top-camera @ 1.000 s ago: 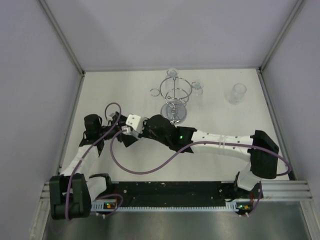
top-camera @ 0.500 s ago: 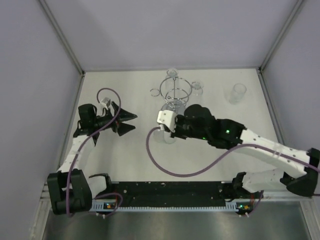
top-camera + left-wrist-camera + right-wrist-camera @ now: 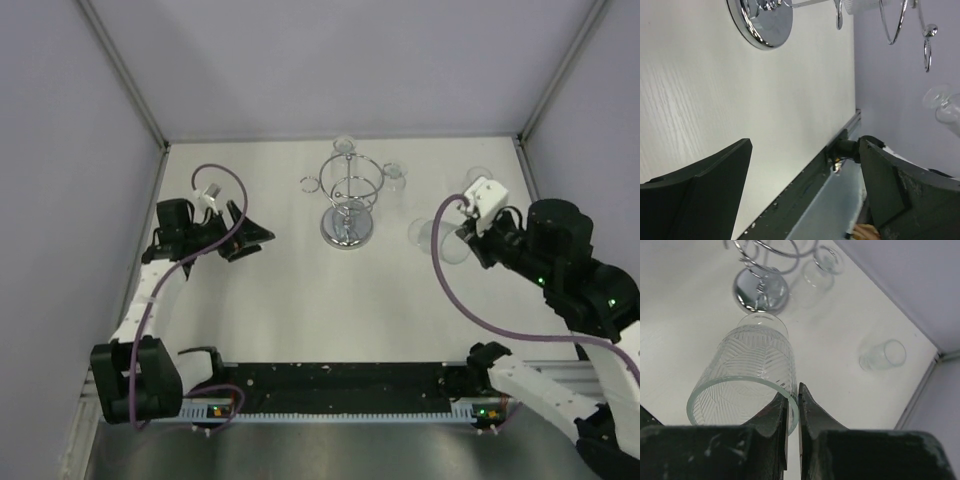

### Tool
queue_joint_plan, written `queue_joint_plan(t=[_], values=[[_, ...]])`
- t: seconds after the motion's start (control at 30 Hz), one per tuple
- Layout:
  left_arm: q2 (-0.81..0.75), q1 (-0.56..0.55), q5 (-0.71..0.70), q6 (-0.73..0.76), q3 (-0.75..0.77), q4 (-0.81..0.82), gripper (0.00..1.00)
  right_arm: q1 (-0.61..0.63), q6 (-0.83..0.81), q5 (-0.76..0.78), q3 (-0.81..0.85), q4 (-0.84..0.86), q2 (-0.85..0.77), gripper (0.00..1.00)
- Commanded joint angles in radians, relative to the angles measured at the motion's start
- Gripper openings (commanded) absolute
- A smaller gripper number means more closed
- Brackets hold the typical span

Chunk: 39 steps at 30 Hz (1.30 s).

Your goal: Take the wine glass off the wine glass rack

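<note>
The robot will bring its right gripper outward and down to the bare tabletop [image 3: 855,389] beside the standing glass, turn it because the foot points toward the rack, and release.
The chrome wine glass rack [image 3: 349,196] stands mid-table on its round mirrored base [image 3: 760,290]. Two clear glasses hang on it, one at the back [image 3: 345,146] and one on the right [image 3: 395,176]. My right gripper [image 3: 468,243] is right of the rack. It is shut on the rim of a clear ribbed wine glass [image 3: 747,382], which it holds off the table with the foot pointing toward the rack. The fingertips [image 3: 805,397] pinch the rim wall. My left gripper [image 3: 245,240] is left of the rack, open and empty [image 3: 805,145].
Another clear glass [image 3: 478,182] stands on the table at the back right [image 3: 882,355], just beyond my right wrist. Grey walls close in the table on the left, back and right. The arms' black base rail [image 3: 340,385] runs along the near edge.
The left gripper opened, let go of the glass and pulled back to the left. The right arm swung from left of centre across to the right side, carrying the glass by its rim.
</note>
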Motion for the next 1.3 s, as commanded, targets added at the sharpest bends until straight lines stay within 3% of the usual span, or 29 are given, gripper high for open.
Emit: queue_joint_plan(t=[0.0, 0.23, 0.33, 0.5, 0.73, 1.03, 1.27], values=[[-0.122, -0.088, -0.113, 0.267, 0.085, -0.045, 0.93, -0.24, 0.109, -0.058, -0.021, -0.058, -0.055, 0.0], [-0.256, -0.364, -0.33, 0.551, 0.125, -0.075, 0.94, -0.771, 0.172, -0.236, -0.111, -0.097, 0.095, 0.0], [-0.312, -0.418, -0.384, 0.645, 0.11, -0.069, 0.93, -0.886, 0.184, -0.227, -0.113, -0.078, 0.224, 0.0], [-0.394, -0.478, -0.395, 0.772, 0.058, -0.03, 0.93, -0.896, 0.235, -0.112, -0.078, 0.021, 0.379, 0.0], [-0.388, -0.518, -0.398, 0.785, 0.04, 0.009, 0.91, -0.896, 0.249, 0.003, 0.02, 0.092, 0.602, 0.0], [-0.359, -0.546, -0.412, 0.887, 0.072, -0.031, 0.91, -0.89, 0.203, 0.029, 0.25, 0.104, 0.911, 0.0], [-0.316, -0.553, -0.437, 0.93, 0.102, -0.029, 0.91, -0.868, 0.178, 0.037, 0.341, 0.106, 1.03, 0.04]])
